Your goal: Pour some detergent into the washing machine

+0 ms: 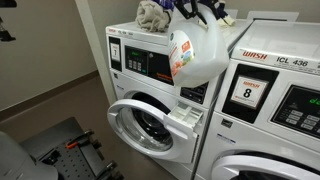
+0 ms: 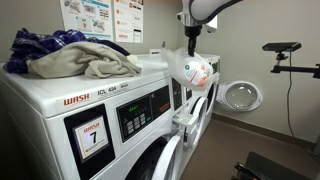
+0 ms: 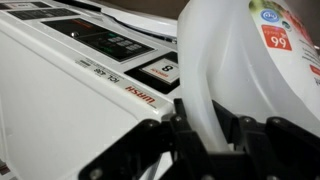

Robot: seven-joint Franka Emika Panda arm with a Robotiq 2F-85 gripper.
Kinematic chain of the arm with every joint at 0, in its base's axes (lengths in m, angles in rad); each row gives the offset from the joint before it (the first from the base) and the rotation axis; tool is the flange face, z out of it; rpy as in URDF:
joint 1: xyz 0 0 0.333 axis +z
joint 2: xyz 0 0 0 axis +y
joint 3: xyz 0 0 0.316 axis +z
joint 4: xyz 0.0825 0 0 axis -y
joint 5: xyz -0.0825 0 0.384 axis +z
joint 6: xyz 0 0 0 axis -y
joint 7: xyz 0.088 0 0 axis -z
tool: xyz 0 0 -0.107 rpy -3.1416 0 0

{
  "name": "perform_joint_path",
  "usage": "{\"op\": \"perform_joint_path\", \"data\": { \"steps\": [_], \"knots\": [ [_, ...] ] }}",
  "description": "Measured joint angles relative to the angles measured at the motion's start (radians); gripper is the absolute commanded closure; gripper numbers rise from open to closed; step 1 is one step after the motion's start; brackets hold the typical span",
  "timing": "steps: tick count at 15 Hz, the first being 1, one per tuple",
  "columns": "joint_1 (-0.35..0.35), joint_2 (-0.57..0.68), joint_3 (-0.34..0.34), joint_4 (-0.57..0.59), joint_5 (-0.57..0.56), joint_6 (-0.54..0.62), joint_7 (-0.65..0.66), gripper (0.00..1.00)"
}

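Note:
My gripper holds the bottle (image 2: 195, 70) and will next go up, turn it upright, lower it onto the top of the washing machine beside the cloths and let go, because flat space is clear there.
The detergent (image 1: 197, 55) is a large white bottle with a coloured label. My gripper (image 1: 214, 14) is shut on its handle and holds it in the air, tilted. It hangs just above the open white drawer (image 1: 190, 116) of the washing machine (image 1: 140, 62), whose round door (image 1: 148, 127) stands open. In an exterior view the bottle (image 2: 195, 70) hangs under my gripper (image 2: 192, 38), above the drawer (image 2: 185, 120). In the wrist view my fingers (image 3: 205, 125) clamp the bottle's white handle (image 3: 198, 100). I cannot tell whether liquid is coming out.
The washer marked "8" (image 1: 270, 90) stands right beside the bottle and also shows in the wrist view (image 3: 90, 70). Crumpled cloths (image 2: 70, 55) lie on top of the washing machine. A farther round door (image 2: 241, 96) stands open. A black cart (image 1: 65, 145) is on the floor.

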Motion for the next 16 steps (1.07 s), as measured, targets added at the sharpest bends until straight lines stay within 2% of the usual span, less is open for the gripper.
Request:
{"op": "perform_joint_path", "data": {
  "steps": [7,11,16],
  "knots": [
    [0.025,0.006,0.006,0.158,0.241,0.0,0.0,0.93],
    [0.022,0.047,0.002,0.254,0.364,0.0,0.077,0.93],
    [-0.001,0.156,-0.011,0.363,0.474,0.018,0.185,0.93]
  ]
}}
